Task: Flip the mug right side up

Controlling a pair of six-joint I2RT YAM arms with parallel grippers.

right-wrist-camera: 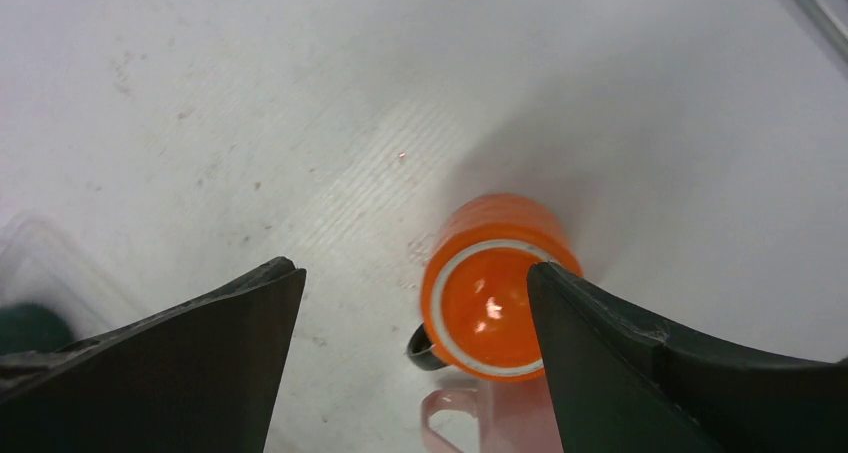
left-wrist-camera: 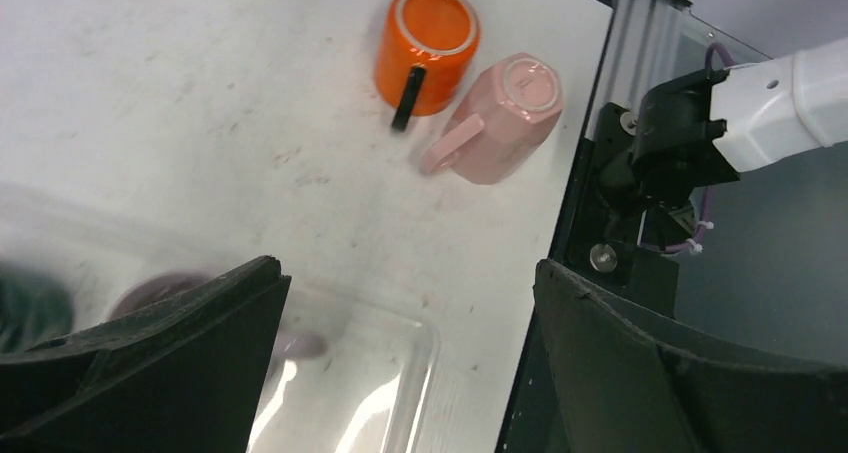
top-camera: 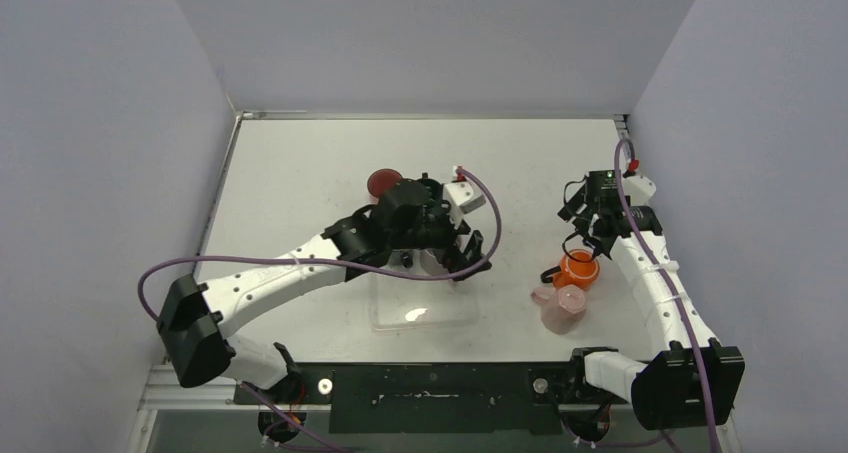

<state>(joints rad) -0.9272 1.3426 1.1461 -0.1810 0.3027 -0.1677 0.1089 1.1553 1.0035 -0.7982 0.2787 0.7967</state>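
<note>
My left gripper is at the tray [left-wrist-camera: 400, 373] and will go to the mug next, then down around the mug's handle, since the handle sticks out on the tray's side.
An orange mug [top-camera: 578, 269] with a black handle [right-wrist-camera: 425, 348] stands upside down on the white table, its white-ringed bottom [right-wrist-camera: 490, 308] facing up. My right gripper [right-wrist-camera: 412, 269] hangs open above it. The mug lies below and partly behind the right finger [right-wrist-camera: 640, 363], and nothing sits between the fingers. In the top view the right gripper [top-camera: 588, 225] is just beyond the mug. My left gripper [left-wrist-camera: 408, 266] is open and empty over a clear plastic tray [left-wrist-camera: 400, 373] at mid-table. From there the orange mug [left-wrist-camera: 428, 48] shows far off.
A pink mug [top-camera: 562, 308], also bottom up, stands touching or nearly touching the orange one on its near side, handle to the left. A red round object [top-camera: 383, 183] sits beyond the left arm [top-camera: 300, 273]. The clear tray [top-camera: 420, 308] lies near the front edge.
</note>
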